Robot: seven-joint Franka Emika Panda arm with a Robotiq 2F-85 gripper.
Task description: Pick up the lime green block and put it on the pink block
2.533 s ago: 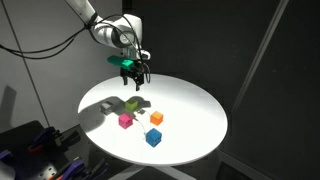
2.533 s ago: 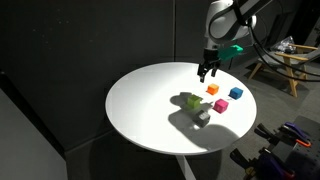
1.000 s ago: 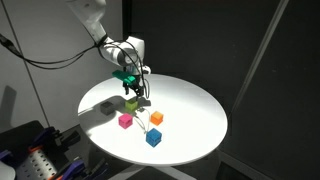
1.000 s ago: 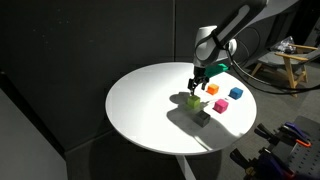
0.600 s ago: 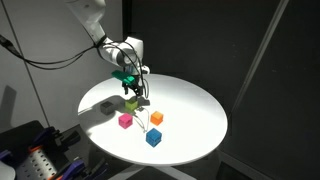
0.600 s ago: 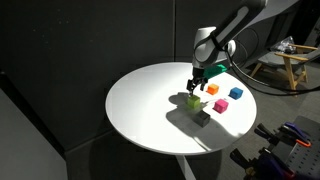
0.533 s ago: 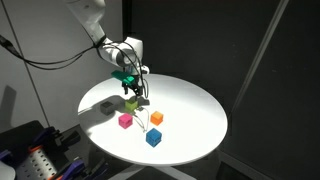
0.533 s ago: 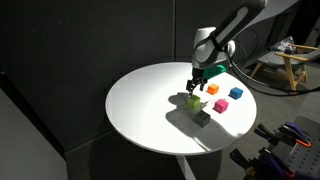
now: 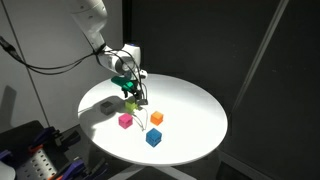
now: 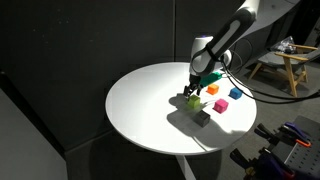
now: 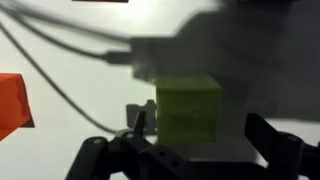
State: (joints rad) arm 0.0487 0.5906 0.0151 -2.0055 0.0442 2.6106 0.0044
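My gripper will go down a little farther around the lime green block next. Then it will close its spread fingers on the block's sides.
The lime green block (image 9: 131, 104) sits on the round white table (image 9: 195, 105), also seen in an exterior view (image 10: 192, 101). My gripper (image 9: 133, 97) (image 10: 196, 93) is low over it. In the wrist view the lime green block (image 11: 188, 108) lies between the spread fingers of the gripper (image 11: 200, 128). The left finger is close beside it and there is a gap on the right. The gripper is open. The pink block (image 9: 125, 120) (image 10: 220, 104) sits apart, nearer the table's edge.
An orange block (image 9: 156, 118) (image 10: 213, 89) (image 11: 12, 105) and a blue block (image 9: 153, 138) (image 10: 236, 93) lie near the pink one. The table's rim (image 10: 130, 135) is close to the blocks. Dark curtains surround the table. A wooden chair (image 10: 290, 62) stands behind.
My gripper has come down from above the table's back part to the lime green block, and in the last half second sank slightly lower around it. The blocks have not moved.
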